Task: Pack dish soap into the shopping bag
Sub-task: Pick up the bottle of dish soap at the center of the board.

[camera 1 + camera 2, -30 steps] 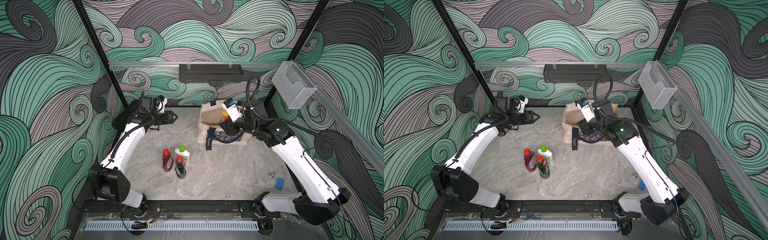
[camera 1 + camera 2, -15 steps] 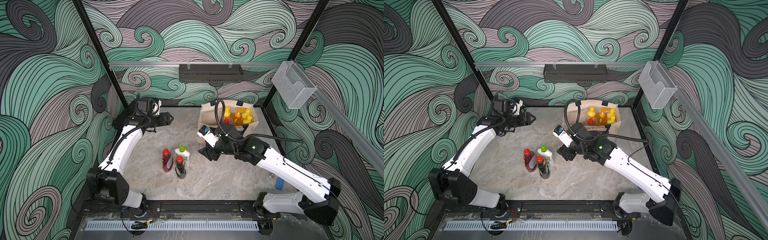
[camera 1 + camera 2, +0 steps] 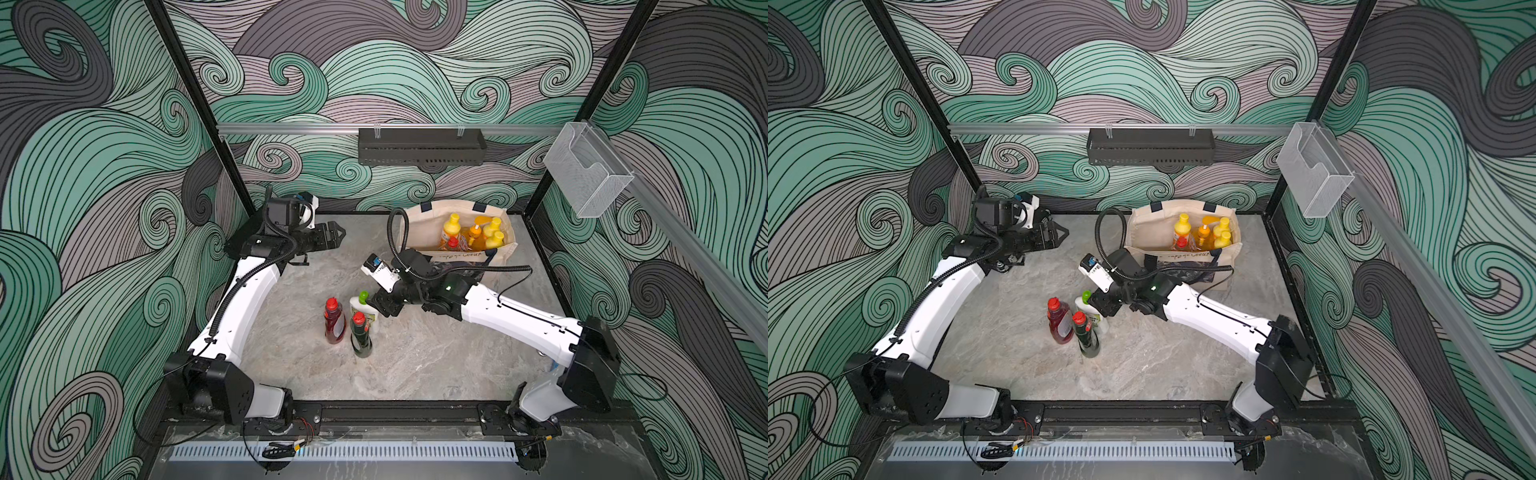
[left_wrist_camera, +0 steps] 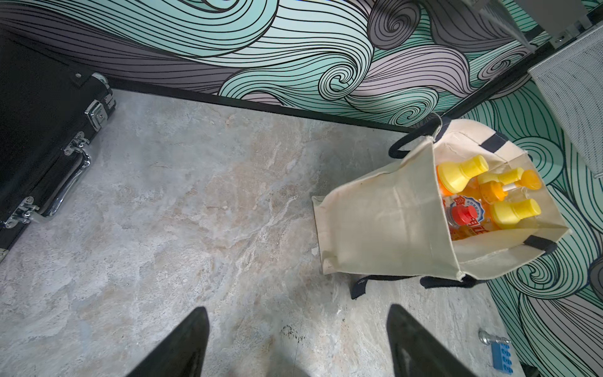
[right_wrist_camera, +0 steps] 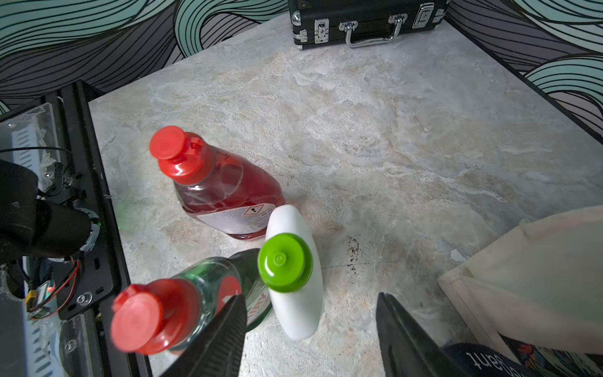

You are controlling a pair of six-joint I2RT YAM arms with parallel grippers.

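My right gripper is open just short of the white bottle's green cap (image 3: 364, 296) (image 5: 286, 262). It needs to move forward toward the red bottle next, to bring its fingers around that cap.
The cream shopping bag (image 3: 419, 224) (image 3: 1146, 232) stands open at the back right. Inside it are several dish soap bottles: yellow-capped orange ones (image 4: 461, 171), an amber pump bottle (image 4: 492, 191) and a red-capped one (image 4: 461, 215). Mid-table stand a red bottle (image 3: 334, 322) (image 5: 225, 196), a white green-capped bottle (image 3: 363, 303) (image 5: 293, 271) and a dark-green red-capped bottle (image 3: 359, 336) (image 5: 182, 303). My right gripper (image 3: 384, 305) (image 5: 311, 295) is open just right of the white bottle, its jaws clear of it. My left gripper (image 3: 332, 237) (image 4: 297, 306) hangs open and empty at the back left.
A black hard case (image 4: 42, 130) (image 5: 365, 19) lies against the back left wall. A small blue brick (image 4: 501, 354) and a metal bit lie near the right edge. A black shelf (image 3: 422, 145) and a clear holder (image 3: 586, 170) hang on the walls.
My right arm has come out of the bag and swung forward and down to the standing bottles. My left gripper has opened wider and drawn back a little to the left.
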